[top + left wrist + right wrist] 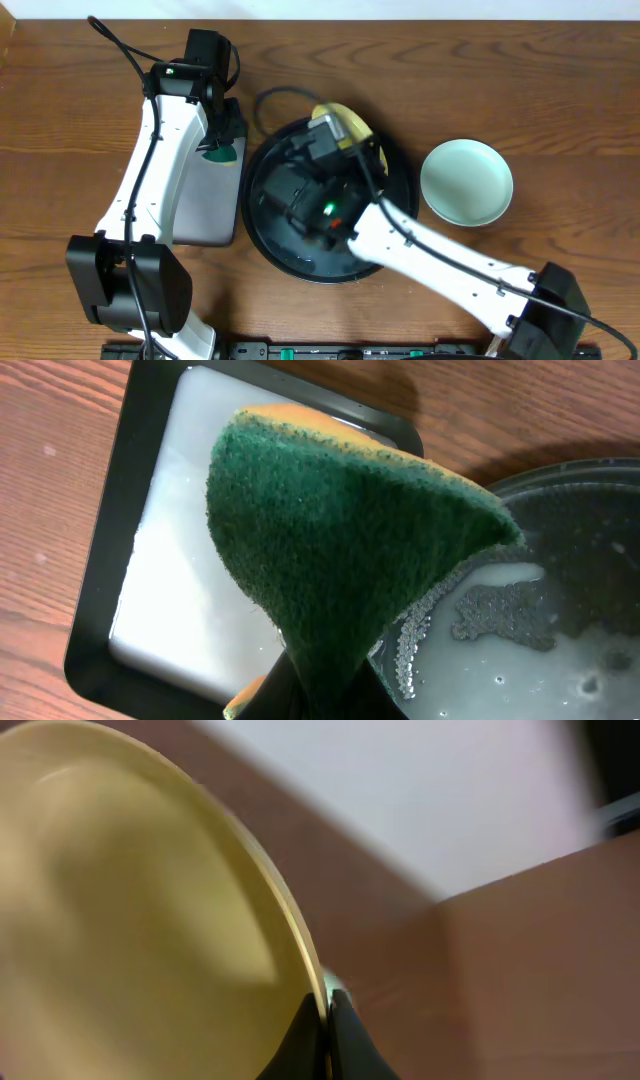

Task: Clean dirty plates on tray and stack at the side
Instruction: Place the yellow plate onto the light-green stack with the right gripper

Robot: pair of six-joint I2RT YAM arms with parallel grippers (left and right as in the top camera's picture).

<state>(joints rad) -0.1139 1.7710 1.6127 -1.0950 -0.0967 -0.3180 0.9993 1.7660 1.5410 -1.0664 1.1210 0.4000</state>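
I should turn the yellow plate flat with my right gripper next. Then I should lower it on top of the mint green plate [466, 182] beside the tray [268, 232].
The large round black tray [268, 232] sits at the table's middle, with soapy water in it [560, 610]. My right gripper [345, 140] is shut on the rim of the pale yellow plate [352, 122], holding it tilted on edge over the tray's far side; the plate fills the right wrist view [130, 910], pinched between the fingers [326, 1020]. A pale mint green plate [466, 182] lies on the table right of the tray. My left gripper [222, 148] is shut on a green and yellow sponge [340, 540], held above the smaller rectangular grey tray. A second green plate is out of view.
A smaller rectangular black-rimmed grey tray [205, 205] lies left of the round tray, under my left arm; it also shows in the left wrist view [170, 580]. A black cable [275, 95] loops behind the round tray.
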